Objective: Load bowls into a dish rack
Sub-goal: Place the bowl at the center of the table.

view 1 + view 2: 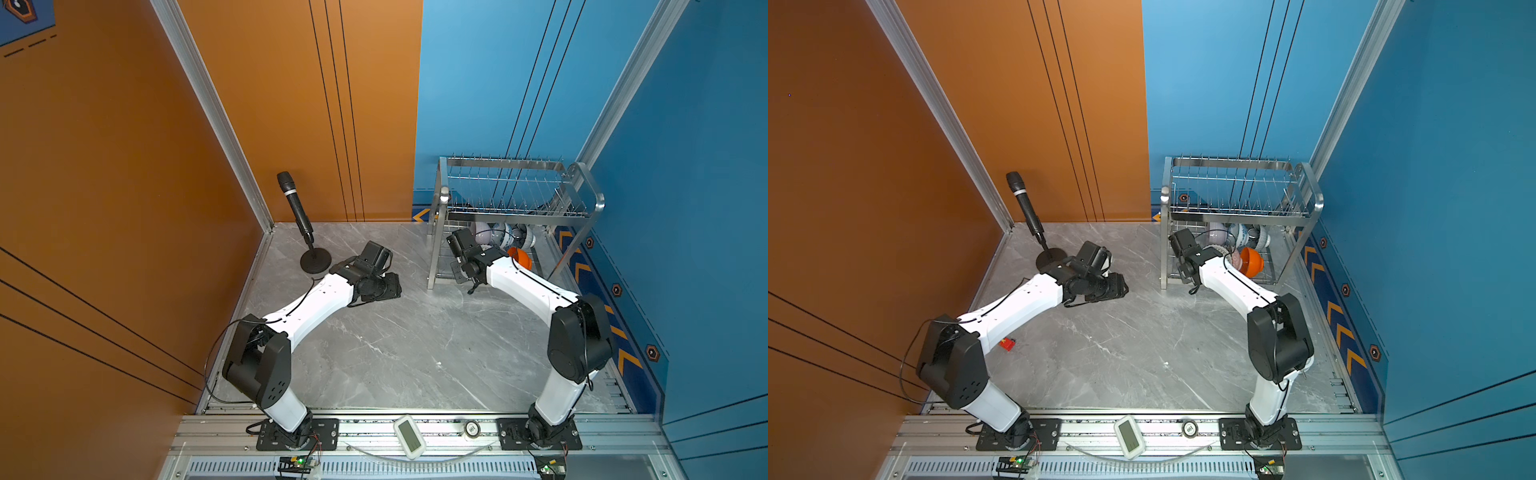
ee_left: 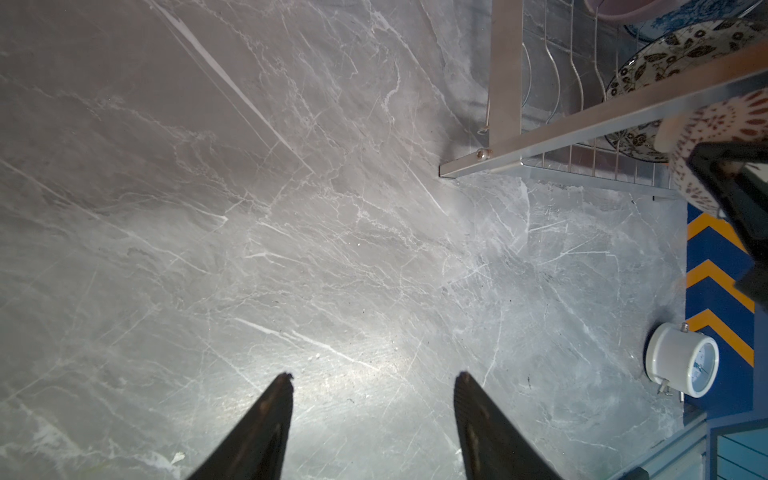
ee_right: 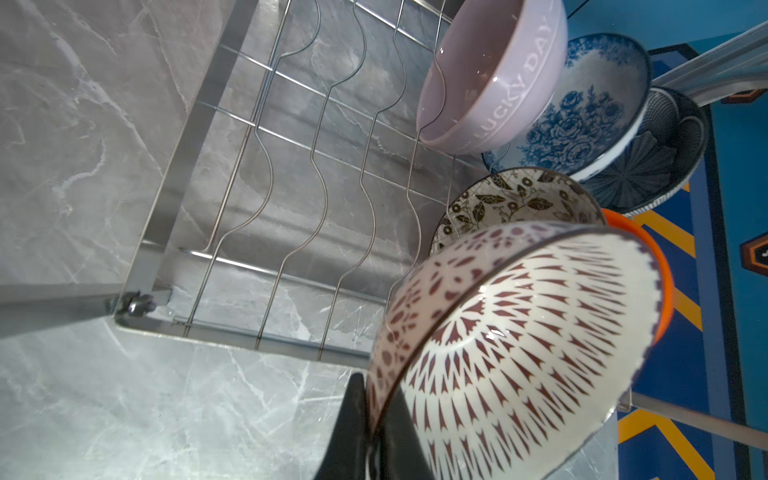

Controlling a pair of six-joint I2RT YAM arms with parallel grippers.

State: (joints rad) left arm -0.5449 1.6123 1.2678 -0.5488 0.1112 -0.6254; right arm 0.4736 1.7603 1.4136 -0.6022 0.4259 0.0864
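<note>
My right gripper draws the tilted bowl back next, lowers it onto bare marble and releases the bowl's rim, since that lies below my gripper and back toward the base.
My right gripper is shut on the rim of the white lattice-patterned bowl, one finger inside and one outside. The bowl hangs tilted at the front of the dish rack's lower tier. Behind it stand the leaf-patterned bowl and the orange bowl. Further back lean the lilac bowl, the blue floral bowl and the dark blue bowl. Several wire slots beside them are bare. My left gripper is open over bare marble, left of the rack.
A microphone on a round stand stands at the back left. A small white clock lies near the right wall. A white device rests on the front rail. A small red item lies under the left arm.
</note>
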